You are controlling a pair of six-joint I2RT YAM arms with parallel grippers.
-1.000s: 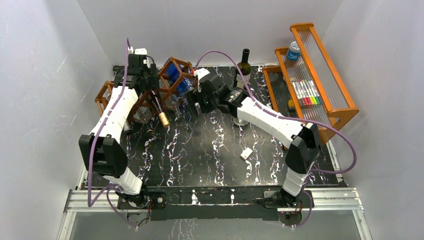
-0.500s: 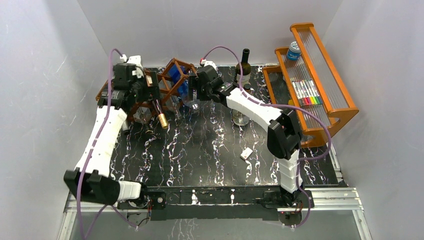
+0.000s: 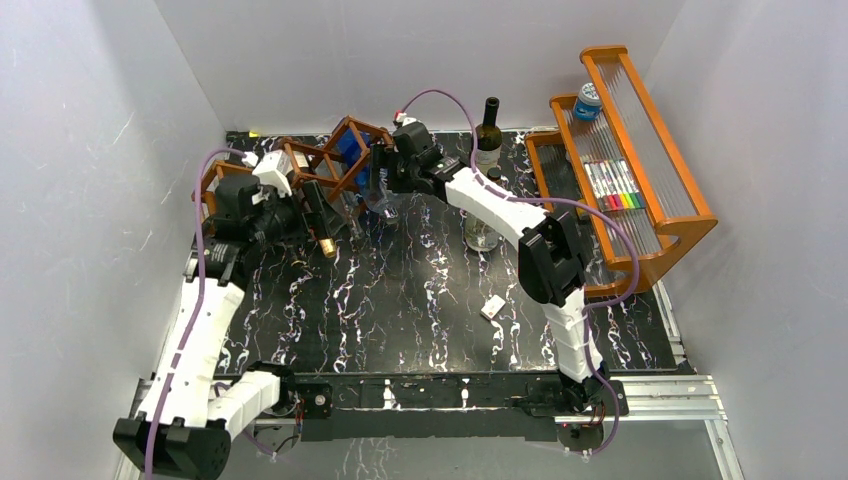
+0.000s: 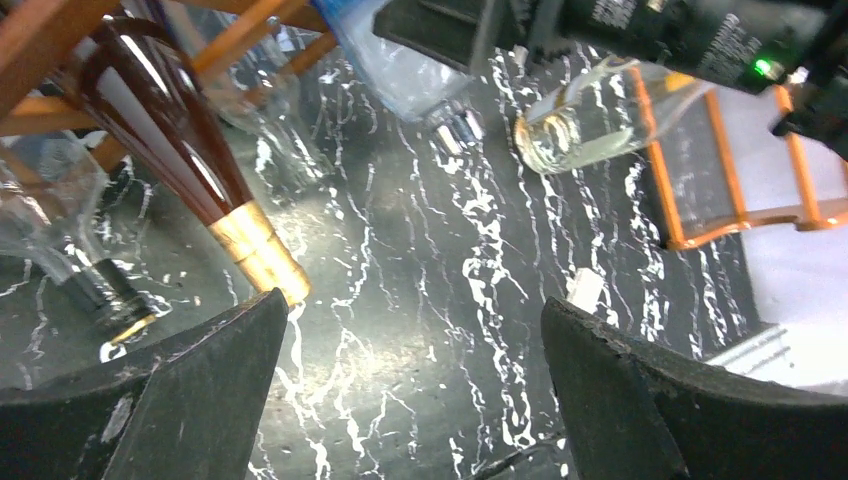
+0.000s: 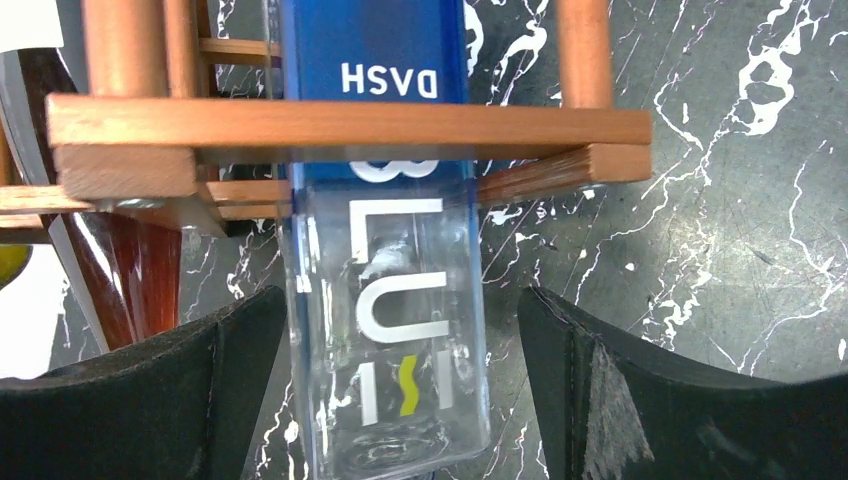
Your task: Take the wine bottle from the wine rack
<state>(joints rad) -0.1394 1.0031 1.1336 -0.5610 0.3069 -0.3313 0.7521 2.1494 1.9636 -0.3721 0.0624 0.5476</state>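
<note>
My right gripper lowers onto the clear part of the square bottle (image 5: 392, 325) beside the rack bar (image 5: 340, 122) next and closes, since its open fingers already straddle both sides.
The wine rack (image 3: 318, 172), a reddish-brown lattice, stands at the back left. A dark wine bottle (image 3: 320, 218) lies in it, its gold-foil neck (image 4: 256, 250) sticking out toward the table. My left gripper (image 3: 296, 212) is open just near of that neck, and in the wrist view its midpoint (image 4: 415, 330) hovers over bare table, holding nothing. My right gripper (image 3: 378, 178) is at the rack's right cell. It is open (image 5: 400, 330), with its fingers on either side of a clear square bottle with a blue label (image 5: 395, 290) under a rack bar (image 5: 340, 122).
An upright green wine bottle (image 3: 487, 128) stands at the back, with a clear bottle (image 3: 481, 236) nearer. A small white block (image 3: 492, 307) lies mid-table. The orange shelf (image 3: 640, 160) holds markers and a jar at the right. Another capped bottle (image 4: 105, 295) lies under the rack.
My left gripper opened and drew back from the rack toward the near left, while the wine bottle stayed in the rack. My right gripper moved up to the clear blue-labelled bottle.
</note>
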